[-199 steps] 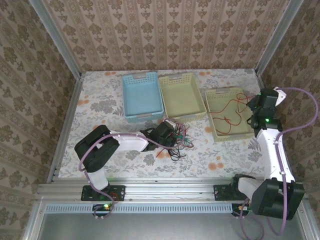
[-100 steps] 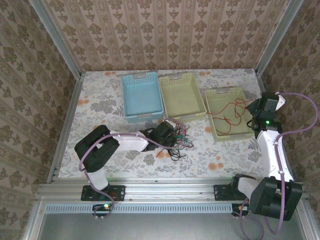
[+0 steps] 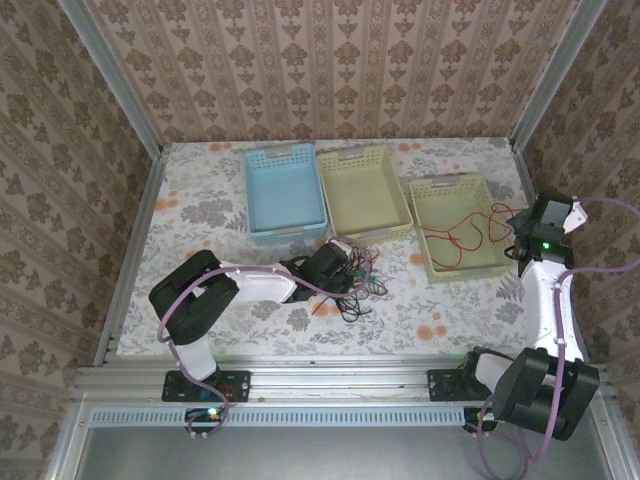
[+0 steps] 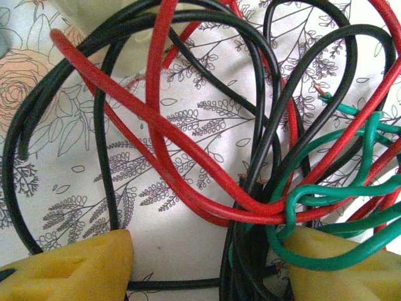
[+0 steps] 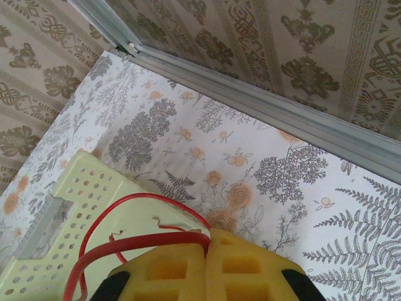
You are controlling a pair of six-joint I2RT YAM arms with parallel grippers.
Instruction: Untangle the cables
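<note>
The robot's right gripper next needs to move away from the bar to free the red cable over its pale basket (image 3: 474,236) (image 5: 139,217), because this lies between the gripper and the middle basket.
A tangle of red, black and green cables (image 3: 357,281) lies on the flowered table in front of the middle basket. My left gripper (image 3: 348,272) is low over it. In the left wrist view the cables (image 4: 250,188) loop across the cloth, and my left gripper (image 4: 210,276) stands open: a black bundle runs between its yellow fingertips (image 4: 69,266) and a green cable lies over the right one. My right gripper (image 3: 519,226), at the right basket's far side, is shut on a red cable (image 3: 462,236) that trails into that basket. The right wrist view shows this red cable (image 5: 125,243) pinched in my right gripper (image 5: 208,241).
Three baskets stand in a row at the back: blue (image 3: 283,190), pale yellow-green (image 3: 362,190) and the right-hand pale one (image 3: 450,182). Patterned walls and an aluminium frame rail (image 5: 250,100) close the table on the right, close to my right gripper.
My right arm has swung to the right and slightly nearer, drawing the red cable across the right basket. The left arm and the tangle have stayed put.
</note>
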